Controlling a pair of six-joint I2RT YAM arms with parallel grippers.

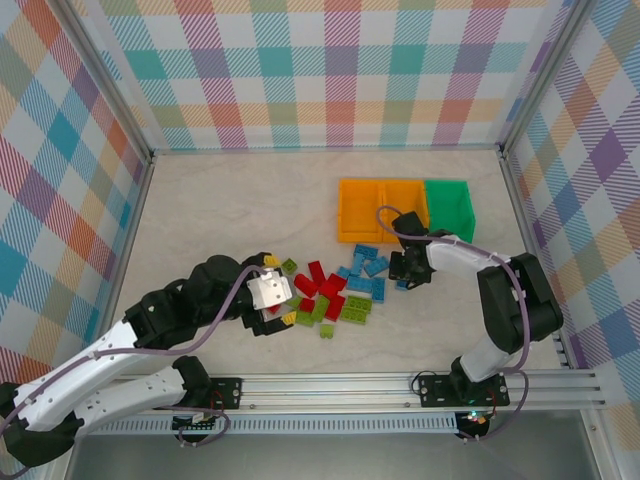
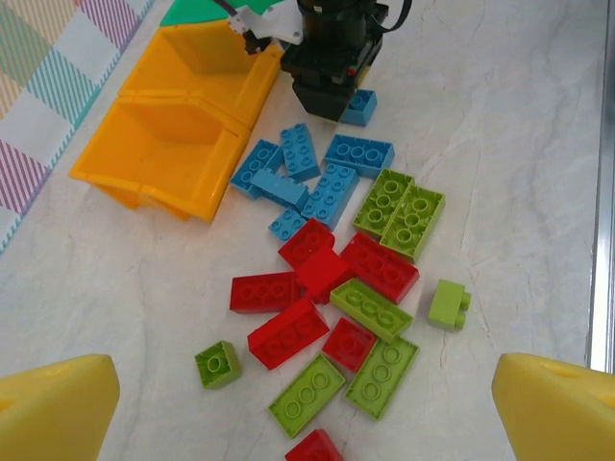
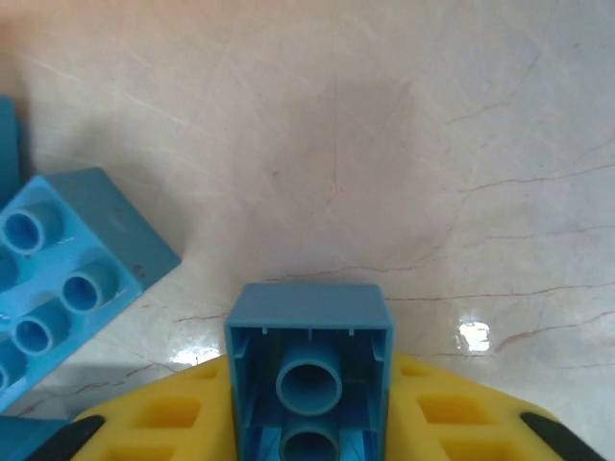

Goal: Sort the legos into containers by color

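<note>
My right gripper holds the light blue brick, and the green bin (image 1: 452,207) is outward of it. Next it should go up, carry the brick outward over that bin and let go.
The legos lie in a loose pile mid-table: light blue ones (image 1: 365,270), red ones (image 1: 325,285) and lime green ones (image 1: 345,308). My right gripper (image 3: 309,427) is shut on a light blue brick (image 3: 309,331), its hollow underside facing the camera, just above the tabletop. In the top view the right gripper (image 1: 408,272) sits at the pile's right edge, just in front of the containers. My left gripper (image 2: 307,413) hangs open over the red bricks (image 2: 288,331) and green bricks (image 2: 382,375), holding nothing. The containers stand in a row: two orange bins (image 1: 380,210) and one green bin (image 1: 448,208).
Another light blue brick (image 3: 67,279) lies just left of the held one. In the left wrist view the orange bins (image 2: 183,125) sit at upper left, with the right gripper (image 2: 332,67) beside them. A metal rail (image 1: 400,385) runs along the near edge. Checked walls enclose the table.
</note>
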